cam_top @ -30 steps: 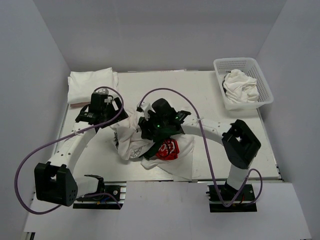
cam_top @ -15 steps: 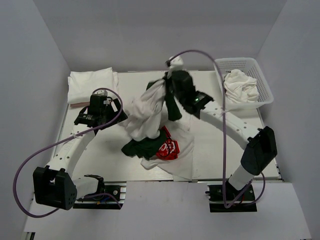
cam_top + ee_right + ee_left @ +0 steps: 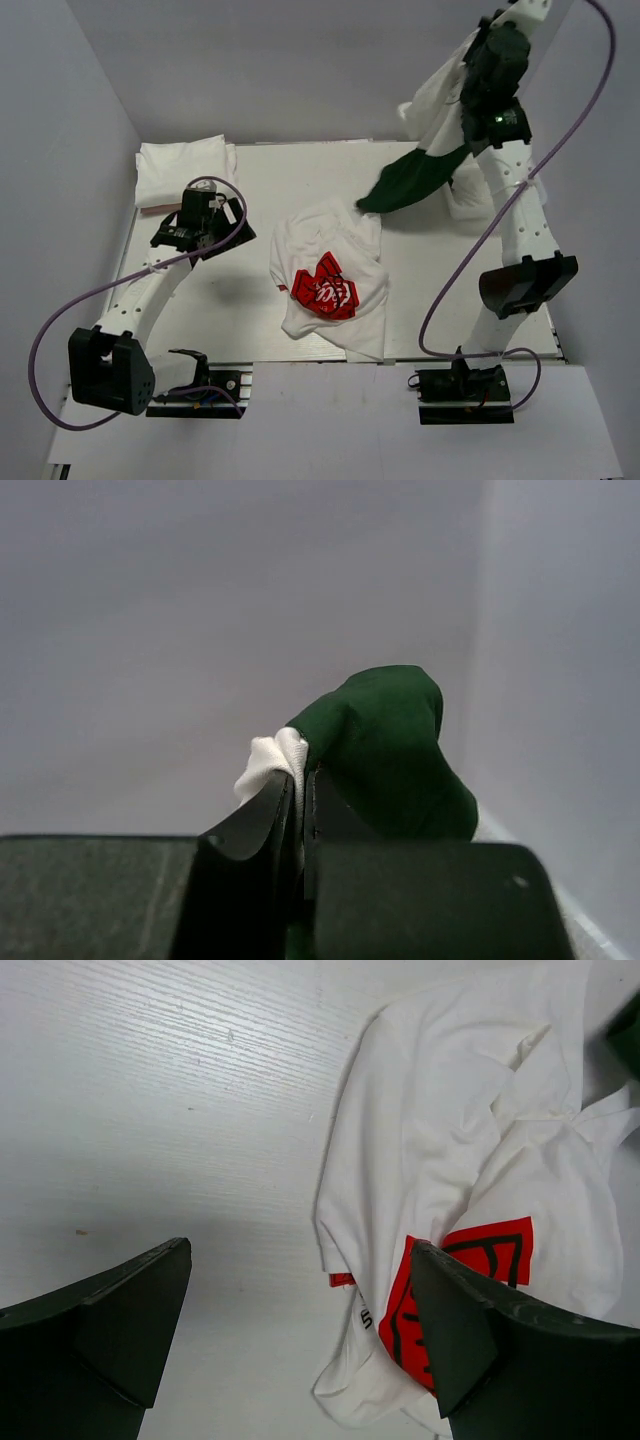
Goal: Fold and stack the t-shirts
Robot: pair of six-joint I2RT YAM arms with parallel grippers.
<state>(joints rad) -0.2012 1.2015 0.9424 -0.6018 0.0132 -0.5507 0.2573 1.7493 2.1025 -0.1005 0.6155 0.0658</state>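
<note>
The white lattice basket is below the hanging green-and-white shirt. My right gripper will next swing the green-and-white shirt clear of the printed shirt, lower it into the basket and let go of it.
A white t-shirt with a red Coca-Cola print lies crumpled in the middle of the table; it also shows in the left wrist view. My right gripper is raised high at the back right, shut on a white and dark green t-shirt that hangs from it. The right wrist view shows the white and green parts of one shirt pinched between the shut jaws. My left gripper is open and empty, low over the table left of the printed shirt.
A folded white t-shirt lies at the back left corner of the table. The white lattice basket is mostly hidden behind the raised right arm and the hanging shirt.
My right gripper has lifted the one green-and-white shirt off the pile and swung it up and to the back right. The printed shirt is uncovered. The left arm has barely moved.
</note>
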